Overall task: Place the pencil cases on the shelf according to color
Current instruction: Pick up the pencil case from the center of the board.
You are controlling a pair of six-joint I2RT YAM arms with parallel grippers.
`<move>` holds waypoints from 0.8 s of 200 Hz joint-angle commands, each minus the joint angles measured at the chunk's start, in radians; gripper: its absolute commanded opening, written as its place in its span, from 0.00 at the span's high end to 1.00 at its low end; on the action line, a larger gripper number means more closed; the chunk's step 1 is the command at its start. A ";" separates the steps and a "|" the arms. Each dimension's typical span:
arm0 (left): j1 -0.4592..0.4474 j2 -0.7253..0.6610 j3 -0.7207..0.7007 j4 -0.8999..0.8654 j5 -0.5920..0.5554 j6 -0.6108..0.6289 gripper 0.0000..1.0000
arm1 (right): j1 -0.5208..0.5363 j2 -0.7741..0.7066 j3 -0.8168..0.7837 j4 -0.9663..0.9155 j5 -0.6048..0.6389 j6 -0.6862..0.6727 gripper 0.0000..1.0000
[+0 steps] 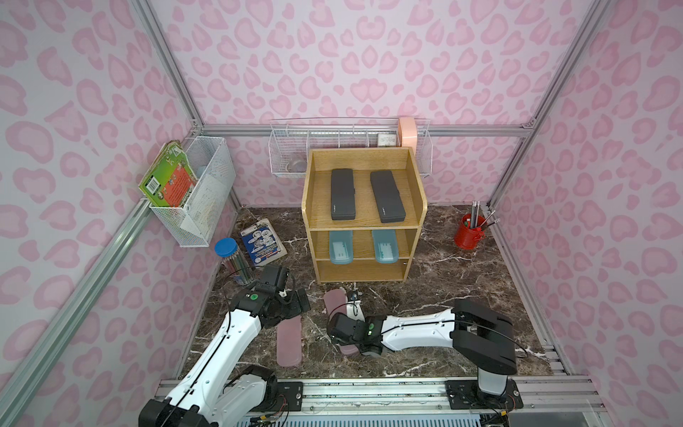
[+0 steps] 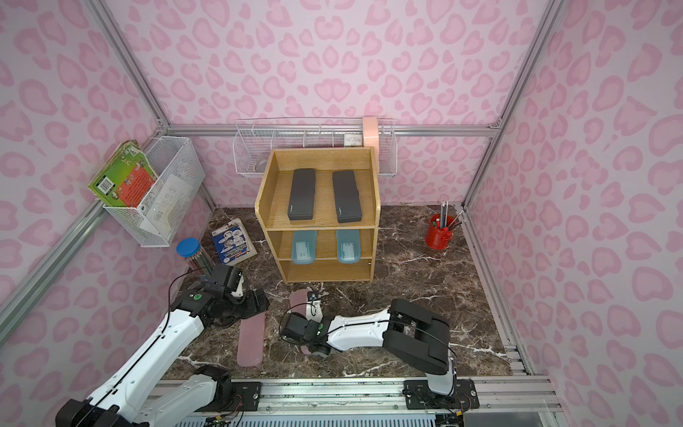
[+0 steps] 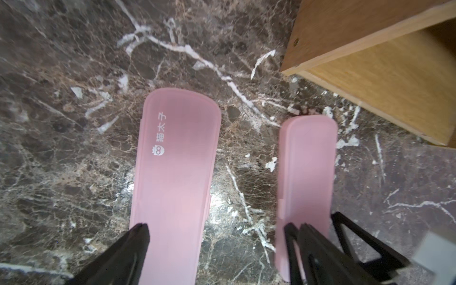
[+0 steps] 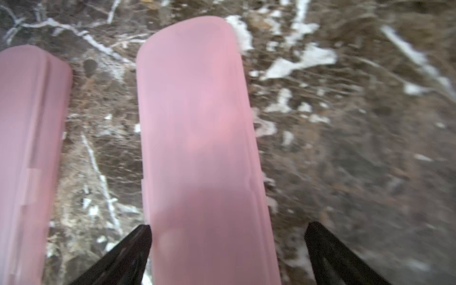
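My right gripper straddles the pink case. Next it needs to move back over the straddled pink case's near end [image 1: 349, 350] and close, so the case's far end stays clear toward the shelf [image 1: 360, 271].
Two translucent pink pencil cases lie side by side on the marble table in front of the shelf [image 1: 360, 271]. My left gripper [image 3: 223, 234] is open, straddling the left pink case [image 3: 175, 172] [image 1: 289, 345]; its right finger reaches over the right pink case [image 3: 308, 172]. My right gripper [image 4: 229, 228] is open around that right pink case [image 4: 199, 123] [image 1: 334, 301], with a gap at one fingertip. Two black cases [image 1: 342, 194] [image 1: 388, 196] lie on the top tier. Two teal cases [image 1: 340, 247] [image 1: 385, 247] lie on the middle tier. The bottom tier holds nothing.
A tube of coloured pencils [image 1: 233, 260] and a booklet [image 1: 263, 242] sit left of the shelf. A red pot of pencils [image 1: 470, 231] stands at the back right. White wire baskets hang on the left wall [image 1: 199, 192] and the back wall [image 1: 295, 155].
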 commanded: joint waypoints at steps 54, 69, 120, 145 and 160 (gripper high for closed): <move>-0.042 0.011 -0.056 0.001 -0.060 -0.034 0.01 | -0.009 -0.364 -0.301 -0.070 -0.029 0.004 0.02; -0.048 0.036 -0.058 0.008 -0.063 -0.031 0.01 | -0.008 -0.390 -0.301 -0.084 -0.043 -0.015 0.01; -0.222 0.092 -0.006 0.055 -0.115 -0.039 0.01 | 0.010 -0.454 -0.366 -0.122 -0.068 -0.082 0.01; -0.321 0.110 0.018 0.093 -0.125 -0.032 0.01 | 0.070 -0.526 -0.439 -0.096 -0.055 -0.086 0.01; -0.351 0.119 0.026 0.095 -0.142 -0.042 0.01 | 0.098 -0.566 -0.480 -0.072 -0.049 -0.075 0.01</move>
